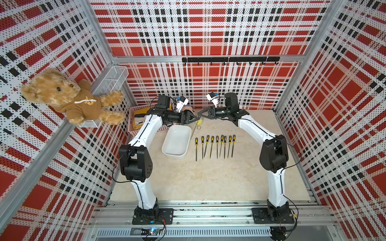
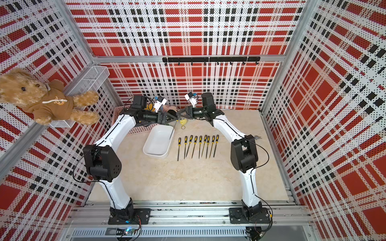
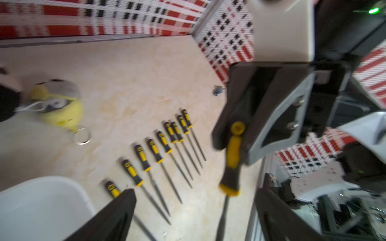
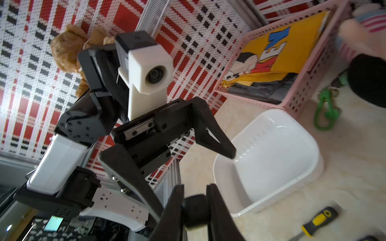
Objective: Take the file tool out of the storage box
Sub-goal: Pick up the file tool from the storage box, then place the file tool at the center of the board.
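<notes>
The tabletop beside the row's last file is bare. My right gripper will next carry the file away from the box [image 1: 176,141], down to that bare spot, and let go of it there.
The file tool [image 3: 232,154] has a black and yellow handle and hangs blade down above the table, just right of the storage box. My right gripper [image 4: 195,185] is shut on its handle end [image 4: 195,210]. The thin blade [image 1: 193,132] slants down past the box's far right corner. My left gripper [image 3: 196,191] stands open around the file, its fingers [image 4: 213,133] wide on either side and not touching it. Both grippers meet tip to tip at the back of the table [image 1: 197,117]. The storage box [image 1: 176,141] is a shallow white tub with nothing in it.
Several more files [image 1: 215,146] lie in a row right of the box. A yellow toy with a key ring [image 3: 60,108] lies behind them. A pink lattice basket [image 4: 302,94] with cloth stands behind the box, a green cord [image 4: 325,112] beside it. A teddy bear [image 1: 66,96] hangs on the left wall.
</notes>
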`<state>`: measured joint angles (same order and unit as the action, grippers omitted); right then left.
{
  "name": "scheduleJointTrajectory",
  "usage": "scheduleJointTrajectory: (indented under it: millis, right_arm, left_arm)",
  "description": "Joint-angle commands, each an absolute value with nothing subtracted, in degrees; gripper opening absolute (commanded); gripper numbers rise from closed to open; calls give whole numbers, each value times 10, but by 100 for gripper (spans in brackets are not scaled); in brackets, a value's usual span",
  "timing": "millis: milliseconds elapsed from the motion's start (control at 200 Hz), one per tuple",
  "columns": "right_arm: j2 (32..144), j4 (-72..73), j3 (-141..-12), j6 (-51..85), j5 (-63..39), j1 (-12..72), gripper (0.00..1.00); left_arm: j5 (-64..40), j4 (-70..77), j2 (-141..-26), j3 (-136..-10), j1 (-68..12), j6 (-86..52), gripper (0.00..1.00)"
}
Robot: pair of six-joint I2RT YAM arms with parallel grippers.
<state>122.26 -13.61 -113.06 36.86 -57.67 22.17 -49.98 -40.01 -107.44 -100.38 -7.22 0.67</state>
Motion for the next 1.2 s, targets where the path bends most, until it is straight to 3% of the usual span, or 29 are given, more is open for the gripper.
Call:
scheduleJointTrajectory:
  millis: [0,160,341,526,837,1192]
  right_arm:
    - [1244,-356,-1146,299,-523,157,0]
    - [1224,-586,-1137,205,-372,112,0]
    - [1193,-667,-1105,191,-322,52,0]
    - [1247,-801,-1190,140,-221,37,0]
    - [1315,-783,-1191,143,-174,34,0]
    - [1427,-792,-1296,146,-172,36,0]
  left_arm:
    - [-329,-367,-1069,-992,-56,-28,99]
    - [-193,-359,-1062,-978,-56,-32,99]
    - [-205,-355,-1071,-978,-58,-34,99]
    - [-206,-354,-1076,-983,-63,-34,99]
    - [-194,-354,-1074,-966,-63,-31,99]
    - [-219,-358,-1086,-963,-60,-33,99]
